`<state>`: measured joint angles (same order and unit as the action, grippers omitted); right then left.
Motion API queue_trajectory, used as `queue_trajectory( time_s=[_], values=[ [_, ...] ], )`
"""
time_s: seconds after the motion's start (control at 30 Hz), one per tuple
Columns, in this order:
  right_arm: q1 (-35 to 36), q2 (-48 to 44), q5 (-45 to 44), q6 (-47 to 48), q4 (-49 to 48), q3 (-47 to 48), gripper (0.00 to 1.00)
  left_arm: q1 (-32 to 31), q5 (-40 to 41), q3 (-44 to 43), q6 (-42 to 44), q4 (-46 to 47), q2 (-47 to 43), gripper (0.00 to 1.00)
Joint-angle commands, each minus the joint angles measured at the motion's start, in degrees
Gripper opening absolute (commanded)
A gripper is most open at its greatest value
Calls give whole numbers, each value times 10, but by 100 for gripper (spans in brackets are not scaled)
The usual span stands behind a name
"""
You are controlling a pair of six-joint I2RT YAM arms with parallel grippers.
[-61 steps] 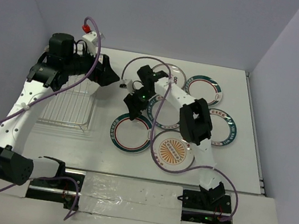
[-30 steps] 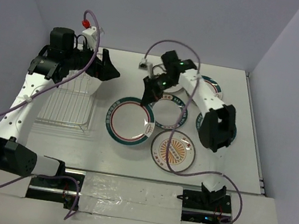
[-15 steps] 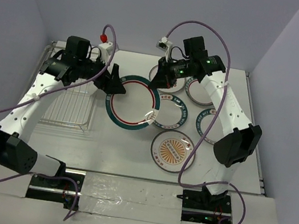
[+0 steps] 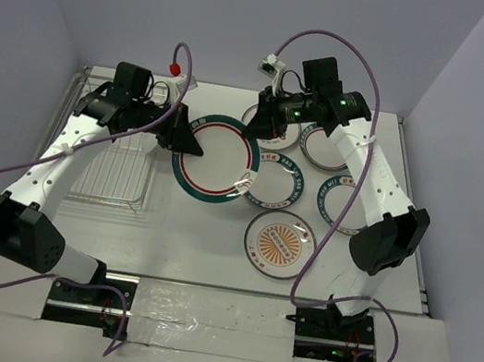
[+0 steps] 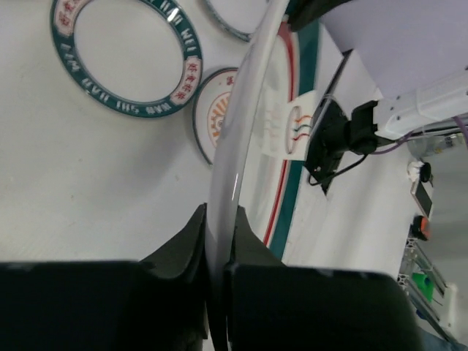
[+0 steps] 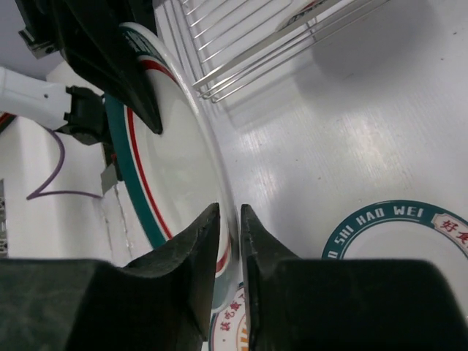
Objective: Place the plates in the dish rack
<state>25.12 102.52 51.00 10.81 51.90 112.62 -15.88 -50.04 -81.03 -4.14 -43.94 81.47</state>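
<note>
Next, my left gripper swings left in the top view over the rack's empty bars, which lie below it, then lowers and releases the plate.
A white plate (image 4: pixel 216 160) with a teal rim and a red ring hangs tilted above the table, gripped from both sides. My left gripper (image 4: pixel 187 142) is shut on its left rim, and the left wrist view shows the plate's edge (image 5: pixel 248 110) pinched between the jaws of the left gripper (image 5: pixel 218 216). On the upper right rim my right gripper (image 4: pixel 257 127) is starting to open, and in the right wrist view the plate's edge is still between its jaws. The silver wire dish rack (image 4: pixel 108 167) lies just left of the plate, its bars (image 6: pixel 248 36) also showing at the top of the right wrist view.
Other plates lie flat on the table to the right: a teal-rimmed one (image 4: pixel 275 183), an orange sunburst one (image 4: pixel 280 242), a red-ringed one (image 4: pixel 328 147), and a teal one (image 4: pixel 342 199) partly behind my right arm. Walls close in the back and both sides.
My right arm carried the plate up off the table and a little toward the back wall. My left gripper came to its left rim and closed on it; now the left gripper holds the plate.
</note>
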Motion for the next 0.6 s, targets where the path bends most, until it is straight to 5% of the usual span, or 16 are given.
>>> queue_trajectory(
  time_s=[0.0, 0.1, 0.2, 0.27, 0.57],
  values=[
    [2, -51, 13, -44, -47, -3, 30, 8, -2, -10, 2, 9, -13, 0],
    [1, -62, 7, -66, -69, -18, 77, 41, 12, -32, -10, 11, -31, 0],
    [-4, -69, -9, -90, -86, -21, 98, 95, 52, -73, -37, 19, -51, 0],
    [-10, -72, -14, -106, -102, -23, 100, 128, 94, -104, -54, 29, -70, 0],
    [-68, -89, -50, -159, -152, -68, 100, 139, 546, -158, -40, 46, -95, 0]
  ],
)
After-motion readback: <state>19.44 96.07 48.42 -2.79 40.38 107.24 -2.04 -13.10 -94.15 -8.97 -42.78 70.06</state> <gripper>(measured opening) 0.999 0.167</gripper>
